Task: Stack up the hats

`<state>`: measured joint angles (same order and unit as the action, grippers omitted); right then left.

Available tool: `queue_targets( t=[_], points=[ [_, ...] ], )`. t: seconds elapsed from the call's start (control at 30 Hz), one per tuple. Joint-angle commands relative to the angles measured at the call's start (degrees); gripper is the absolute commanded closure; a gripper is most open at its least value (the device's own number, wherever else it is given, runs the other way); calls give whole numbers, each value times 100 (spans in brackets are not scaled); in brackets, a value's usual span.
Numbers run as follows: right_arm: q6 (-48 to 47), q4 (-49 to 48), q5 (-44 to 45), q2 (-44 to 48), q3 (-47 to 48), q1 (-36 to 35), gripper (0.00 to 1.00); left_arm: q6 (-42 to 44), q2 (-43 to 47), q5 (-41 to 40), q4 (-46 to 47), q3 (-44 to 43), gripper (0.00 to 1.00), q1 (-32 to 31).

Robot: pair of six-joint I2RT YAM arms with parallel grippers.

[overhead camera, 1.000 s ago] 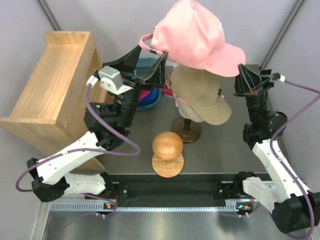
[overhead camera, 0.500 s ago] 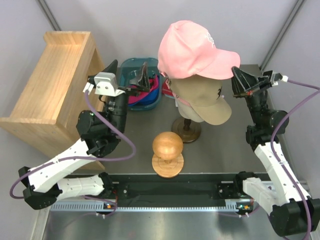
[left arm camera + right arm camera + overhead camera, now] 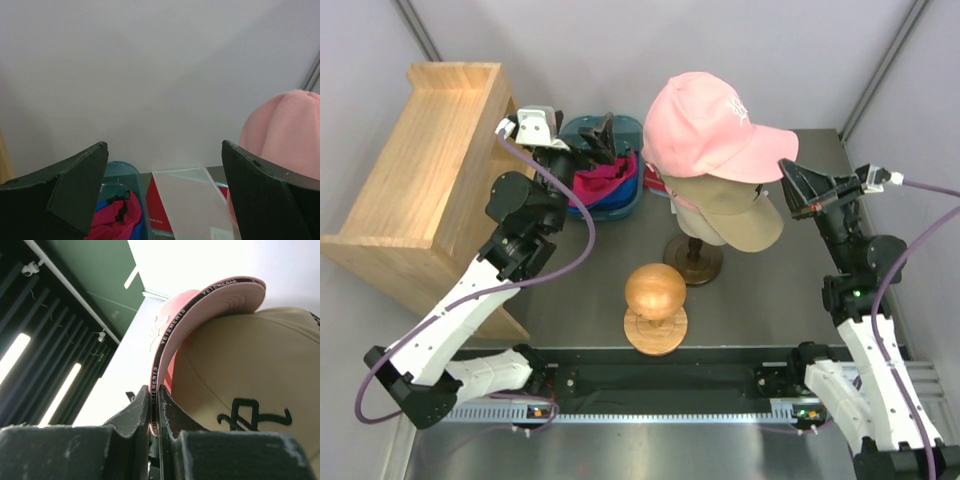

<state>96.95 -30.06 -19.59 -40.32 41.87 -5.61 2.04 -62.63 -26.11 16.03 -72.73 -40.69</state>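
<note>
My right gripper needs to move back and down next toward the tan hat's brim (image 3: 748, 223) and let go of the pink hat (image 3: 705, 125), because the tan hat's edge is below and back of my gripper.
A light pink hat (image 3: 705, 125) sits tilted over the tan hat (image 3: 732, 212), which rests on the mannequin stand (image 3: 692, 262). My right gripper (image 3: 788, 190) is shut on the pink hat's brim edge. The right wrist view shows its jaws (image 3: 155, 401) pinching that brim (image 3: 200, 305) just over the tan hat (image 3: 240, 370) with its black letter. My left gripper (image 3: 592, 145) hangs open and empty over a teal bin (image 3: 582, 126). The bin holds the magenta hat (image 3: 603, 182) and the blue hat (image 3: 618, 200). In the left wrist view the magenta hat (image 3: 112, 222) lies below my open left gripper (image 3: 165, 165).
A wooden shelf unit (image 3: 430, 170) stands at the left, close to the left arm. In front of the mannequin stand is a wooden ball on a stand (image 3: 655, 295). A red card under a clear sheet (image 3: 160, 205) lies beside the bin. Grey walls close in behind.
My left gripper, already wide open, drew back left from the pink hat to over the bin. The pink hat came down onto the tan hat, and the right gripper came down with it.
</note>
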Motion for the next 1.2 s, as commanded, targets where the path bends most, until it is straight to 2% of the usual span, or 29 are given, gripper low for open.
queue_targets(
  t=[0.0,0.4,0.63,0.97,1.17],
  points=[
    [-281,737,52,489,-100,95,100,-1002,-74,834,-197,-268,1,342],
    [-492,2416,465,1228,-513,104,100,-1979,-802,1573,190,-409,1,570],
    [-676,3874,606,1473,-364,112,100,-2384,-1155,1986,330,-462,1,720],
    [-1827,5044,378,1035,462,112,100,-2762,-1260,2338,541,-294,1,755],
    [-2285,5362,369,841,735,112,100,-2946,-1190,2584,427,-119,1,764]
  ],
)
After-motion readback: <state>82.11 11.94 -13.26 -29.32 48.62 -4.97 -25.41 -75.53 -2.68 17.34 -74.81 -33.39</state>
